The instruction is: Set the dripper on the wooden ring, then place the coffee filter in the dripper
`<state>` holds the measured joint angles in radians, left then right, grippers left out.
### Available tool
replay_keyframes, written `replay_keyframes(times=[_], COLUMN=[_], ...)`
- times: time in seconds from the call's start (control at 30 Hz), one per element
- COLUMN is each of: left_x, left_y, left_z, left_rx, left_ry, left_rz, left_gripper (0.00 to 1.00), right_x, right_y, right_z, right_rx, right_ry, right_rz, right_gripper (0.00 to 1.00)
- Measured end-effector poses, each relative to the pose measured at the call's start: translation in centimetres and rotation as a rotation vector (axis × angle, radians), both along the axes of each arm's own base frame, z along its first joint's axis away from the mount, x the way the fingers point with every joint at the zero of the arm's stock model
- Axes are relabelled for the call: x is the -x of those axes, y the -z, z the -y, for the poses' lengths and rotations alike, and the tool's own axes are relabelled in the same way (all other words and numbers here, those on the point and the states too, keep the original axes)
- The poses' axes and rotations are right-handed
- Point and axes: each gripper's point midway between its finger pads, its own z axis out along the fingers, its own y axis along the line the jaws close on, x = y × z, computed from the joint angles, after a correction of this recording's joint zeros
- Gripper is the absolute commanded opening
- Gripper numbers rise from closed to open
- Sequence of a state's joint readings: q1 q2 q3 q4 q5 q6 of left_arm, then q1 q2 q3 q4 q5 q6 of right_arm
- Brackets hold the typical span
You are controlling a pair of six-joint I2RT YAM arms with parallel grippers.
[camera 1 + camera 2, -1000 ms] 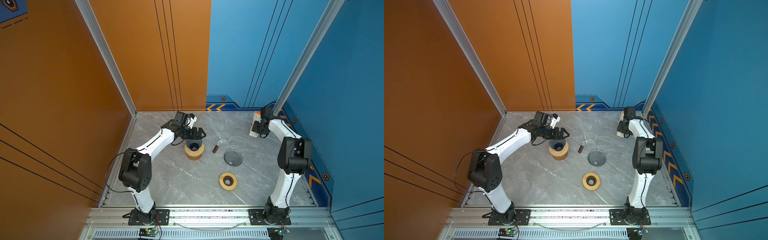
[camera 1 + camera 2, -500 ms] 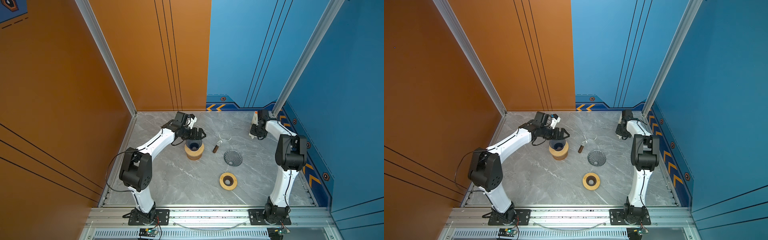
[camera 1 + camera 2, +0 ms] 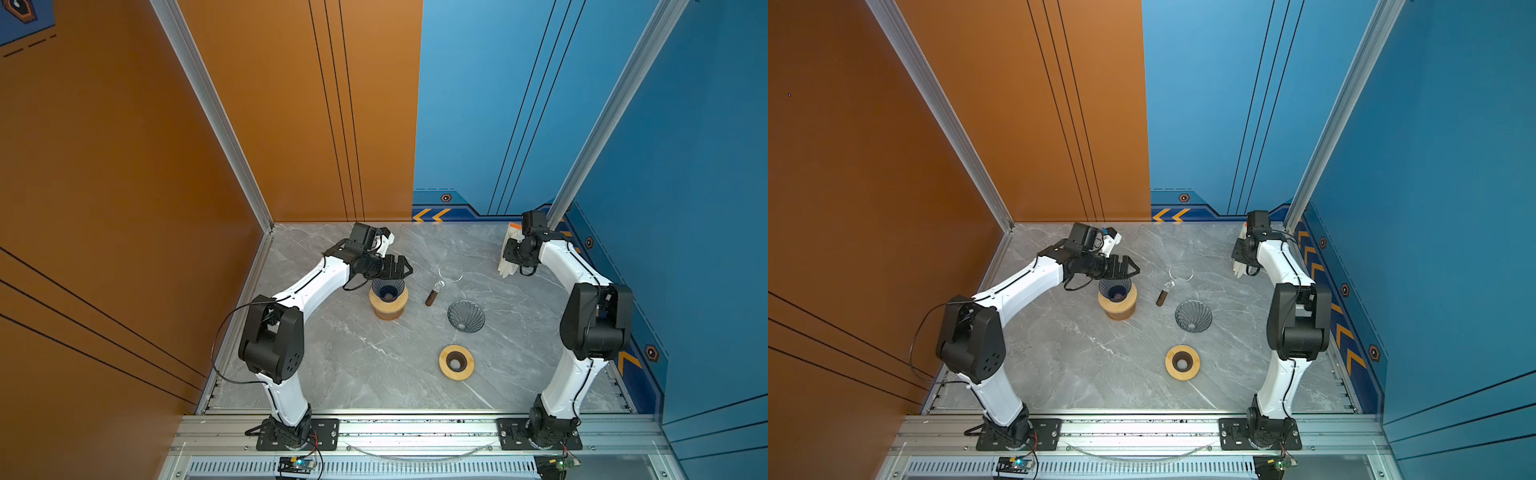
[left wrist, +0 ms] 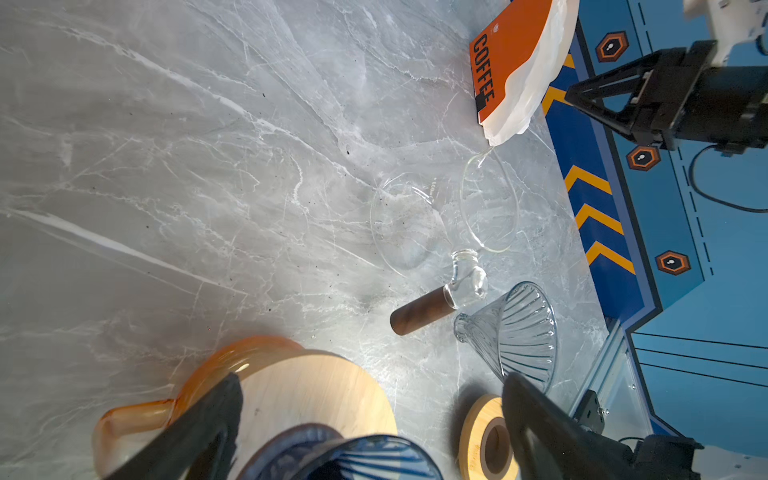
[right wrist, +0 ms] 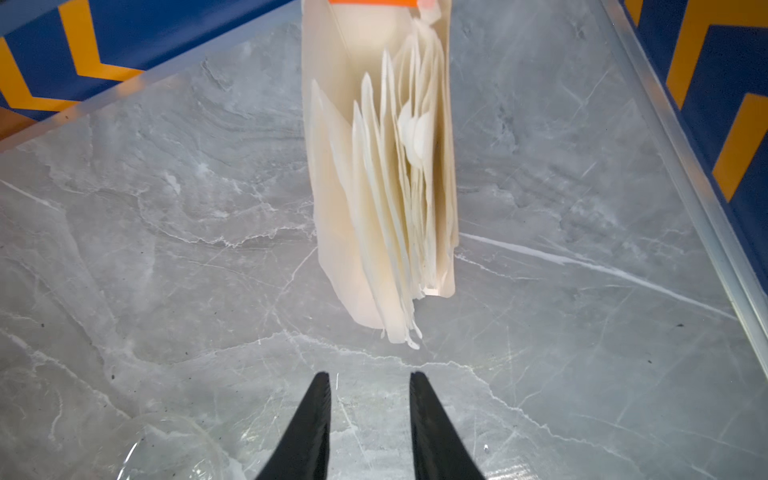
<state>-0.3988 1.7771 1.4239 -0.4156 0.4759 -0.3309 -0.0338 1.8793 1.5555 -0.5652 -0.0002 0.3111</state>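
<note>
The near edge of the white filters, sticking out past the pack, is below, so the robot's right gripper needs to go down next with its fingers open on both sides of an outer paper, then close.
The coffee filters (image 5: 386, 174) are a stack of white papers in an orange "COFFEE" pack (image 4: 498, 66), standing at the back right of the table (image 3: 508, 269) (image 3: 1239, 269). My right gripper (image 5: 370, 376) (image 3: 512, 254) points at the stack from just short of it, open by a narrow gap with nothing between the fingers. A blue ribbed dripper (image 3: 387, 287) (image 3: 1115, 287) (image 4: 345, 455) sits on a wooden collar (image 4: 307, 395) over an amber pot. My left gripper (image 4: 372, 382) (image 3: 400, 267) hangs wide open right over it, empty.
A second, grey glass dripper (image 3: 466, 316) (image 4: 517, 328) stands upright mid-table. A clear glass carafe (image 4: 440, 216) with a brown wooden handle (image 3: 431, 297) lies behind it. A wooden ring (image 3: 456, 362) rests nearer the front. The blue wall (image 5: 727, 83) runs close beside the filters.
My right gripper's jaws have parted from shut to a narrow gap, and the right arm has shifted a little by the filter pack. The left arm has not moved.
</note>
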Motion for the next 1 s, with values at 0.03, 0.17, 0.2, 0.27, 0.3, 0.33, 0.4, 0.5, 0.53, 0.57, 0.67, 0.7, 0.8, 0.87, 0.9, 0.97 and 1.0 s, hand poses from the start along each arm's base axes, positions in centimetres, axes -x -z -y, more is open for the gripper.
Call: replay_keyframes(times=[0.03,0.17,0.2,0.27,0.3,0.33,0.4,0.5,0.53,0.57,0.67,0.7,0.8,0.87,0.9,0.97,1.0], left_x=[0.0,0.0,0.0,0.0,0.0,0.0,0.0,0.1,0.1,0.1,0.1,0.1,0.1,0.1,0.1,0.1,0.1], left_y=[0.0,0.0,0.0,0.0,-0.1,-0.1,-0.2,-0.4,-0.4,-0.5,-0.5,-0.5,-0.5,-0.5,-0.5,-0.5,-0.5], left_z=[0.0,0.0,0.0,0.0,0.0,0.0,0.0,0.0,0.0,0.0,0.0,0.0,0.0,0.0,0.0,0.0,0.0], left_rx=[0.0,0.0,0.0,0.0,0.0,0.001,0.002,0.003,0.004,0.004,0.004,0.004,0.004,0.004,0.004,0.004,0.004], left_ry=[0.0,0.0,0.0,0.0,0.0,0.0,0.0,0.0,0.0,0.0,0.0,0.0,0.0,0.0,0.0,0.0,0.0], left_rz=[0.0,0.0,0.001,0.0,0.001,0.002,0.004,0.009,0.009,0.01,0.01,0.01,0.01,0.01,0.01,0.01,0.01], left_gripper=[0.98,0.98,0.98,0.98,0.98,0.98,0.98,0.98,0.98,0.98,0.98,0.98,0.98,0.98,0.98,0.98,0.98], right_x=[0.0,-0.1,-0.2,-0.4,-0.6,-0.9,-1.3,-1.9,-2.1,-2.4,-2.8,-2.8,-3.2,-3.5,-3.5,-3.4,-3.4], right_y=[0.0,0.4,0.7,1.3,1.6,2.1,2.8,3.7,3.9,4.1,4.3,4.3,4.3,4.8,5.1,6.0,6.4], right_z=[-0.1,-1.2,-1.4,-1.9,-2.1,-2.3,-2.3,-2.2,-2.0,-1.9,-1.5,-1.4,-0.9,-0.8,-0.7,-0.6,-0.6], right_rx=[0.0,0.003,0.003,0.003,0.003,0.005,0.005,0.01,0.018,0.023,0.043,0.048,0.069,0.077,0.082,0.086,0.088], right_ry=[-0.003,-0.027,-0.032,-0.042,-0.045,-0.048,-0.048,-0.039,-0.033,-0.028,-0.012,-0.008,0.006,0.011,0.013,0.015,0.016], right_rz=[0.002,-0.009,-0.013,-0.025,-0.03,-0.038,-0.05,-0.063,-0.065,-0.066,-0.068,-0.067,-0.064,-0.071,-0.078,-0.097,-0.105], right_gripper=[0.3,0.27,0.27,0.26,0.26,0.26,0.26,0.26,0.26,0.26,0.25,0.24,0.23,0.21,0.21,0.21,0.2])
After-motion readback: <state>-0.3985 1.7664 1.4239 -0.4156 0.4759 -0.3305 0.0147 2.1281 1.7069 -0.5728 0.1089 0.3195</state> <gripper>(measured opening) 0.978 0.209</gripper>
